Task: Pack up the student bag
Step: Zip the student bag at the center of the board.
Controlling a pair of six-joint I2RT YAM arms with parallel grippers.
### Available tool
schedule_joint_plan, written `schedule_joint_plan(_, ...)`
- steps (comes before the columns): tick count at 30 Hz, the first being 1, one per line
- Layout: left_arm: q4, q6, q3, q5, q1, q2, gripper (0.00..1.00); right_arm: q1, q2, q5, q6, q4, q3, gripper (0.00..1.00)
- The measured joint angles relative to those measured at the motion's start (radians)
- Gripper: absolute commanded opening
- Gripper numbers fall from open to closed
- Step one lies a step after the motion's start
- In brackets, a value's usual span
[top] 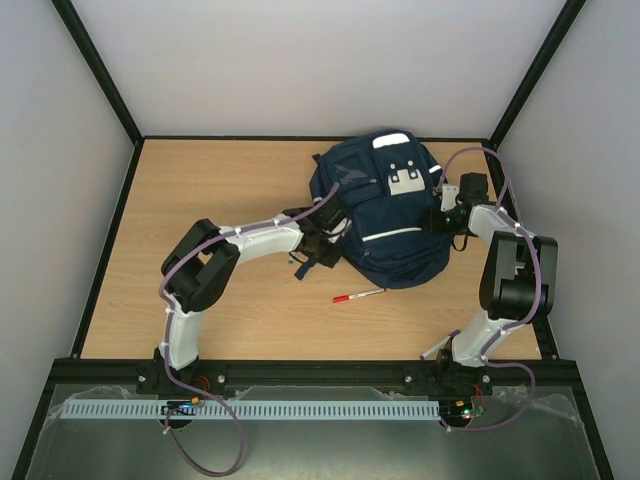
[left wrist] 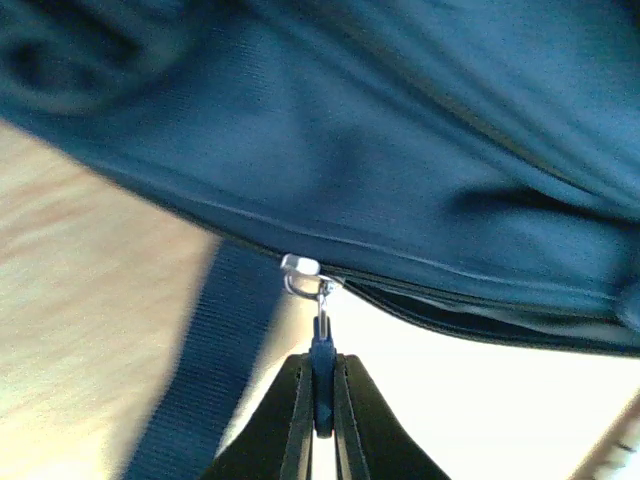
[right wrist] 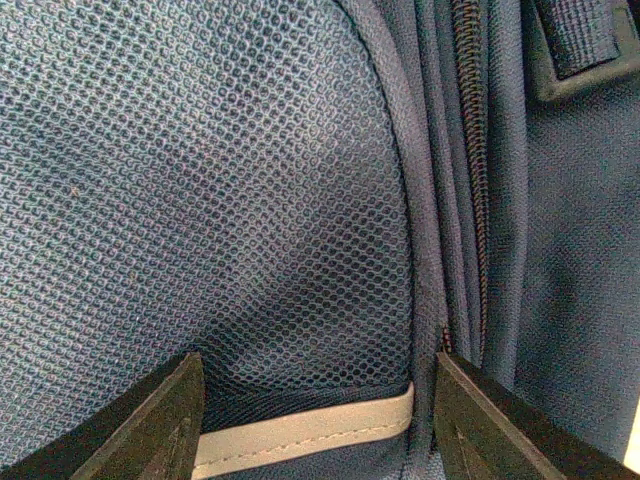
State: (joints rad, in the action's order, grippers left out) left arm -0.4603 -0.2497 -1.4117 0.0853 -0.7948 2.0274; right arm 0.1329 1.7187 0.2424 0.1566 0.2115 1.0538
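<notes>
My left gripper should follow the gaping zip right in the top view to the bag's near edge (top: 392, 283), then release.
The navy student bag (top: 385, 210) lies on the wooden table, white patch facing up. My left gripper (top: 322, 237) is at the bag's left side. In the left wrist view it (left wrist: 321, 362) is shut on a dark zip pull (left wrist: 322, 345) that hangs from a metal slider (left wrist: 300, 268) on the bag's zip; the zip gapes a little to the right of the slider. My right gripper (top: 447, 212) is against the bag's right side. In the right wrist view it (right wrist: 318, 420) is open, its jaws wide apart over a mesh side pocket (right wrist: 200, 200) with a beige trim (right wrist: 300, 432).
A red pen (top: 358, 295) lies on the table just in front of the bag. A navy strap (left wrist: 205, 370) runs across the table under the left gripper. A closed zip (right wrist: 470, 150) runs beside the mesh pocket. Black frame rails edge the table.
</notes>
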Motion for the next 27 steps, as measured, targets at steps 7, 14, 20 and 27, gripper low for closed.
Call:
schedule_joint_plan(7, -0.031, 0.007, -0.032, 0.083, -0.137, 0.001, 0.02, 0.003, 0.010, 0.009, 0.000, 0.007, 0.008, 0.62)
schedule_joint_plan(14, -0.034, -0.003, -0.154, 0.113, -0.252, 0.053, 0.02, 0.005, 0.090, 0.027, -0.002, 0.090, 0.112, 0.61)
schedule_joint_plan(20, -0.019, -0.042, -0.251, 0.109, -0.283, 0.121, 0.07, 0.004, 0.201, 0.049, -0.008, 0.171, 0.275, 0.59)
schedule_joint_plan(27, -0.034, -0.042, -0.355, 0.108, -0.315, 0.177, 0.50, 0.013, 0.177, 0.073, -0.006, 0.201, 0.293, 0.61)
